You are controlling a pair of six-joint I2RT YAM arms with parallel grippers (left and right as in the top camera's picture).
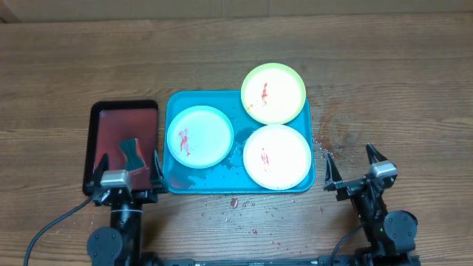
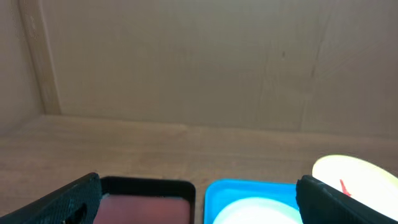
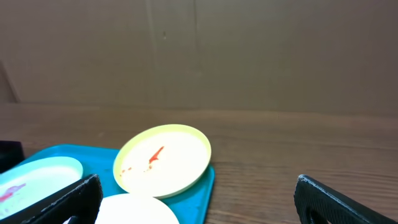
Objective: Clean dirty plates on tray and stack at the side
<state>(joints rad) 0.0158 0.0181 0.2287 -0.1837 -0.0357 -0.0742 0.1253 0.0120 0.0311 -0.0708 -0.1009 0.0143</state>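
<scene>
My right gripper reaches outward past the cream plate [image 1: 277, 157] next, tilts down and closes on the blue plate's rim facing the green plate, since open tray leaves finger room.
The turquoise tray [image 1: 177, 103] holds three plates with red smears: a light blue plate [image 1: 200, 136] at the left, a lime green plate [image 1: 273, 93] at the back right overhanging the rim, and a cream plate [image 1: 277, 157] at the front right. My left gripper [image 1: 124, 171] is open and empty over the front of the dark red tray. My right gripper [image 1: 356, 168] is open and empty to the right of the turquoise tray. The right wrist view shows the green plate [image 3: 165, 159], cream plate [image 3: 137, 211] and blue plate [image 3: 37, 177]. The left wrist view shows the turquoise tray [image 2: 217, 193].
A black-rimmed dark red tray [image 1: 122, 118] lies left of the turquoise tray, with a dark green sponge [image 1: 133, 153] on its front part. Red spatters and water drops [image 1: 236, 203] dot the wooden table in front of and right of the turquoise tray.
</scene>
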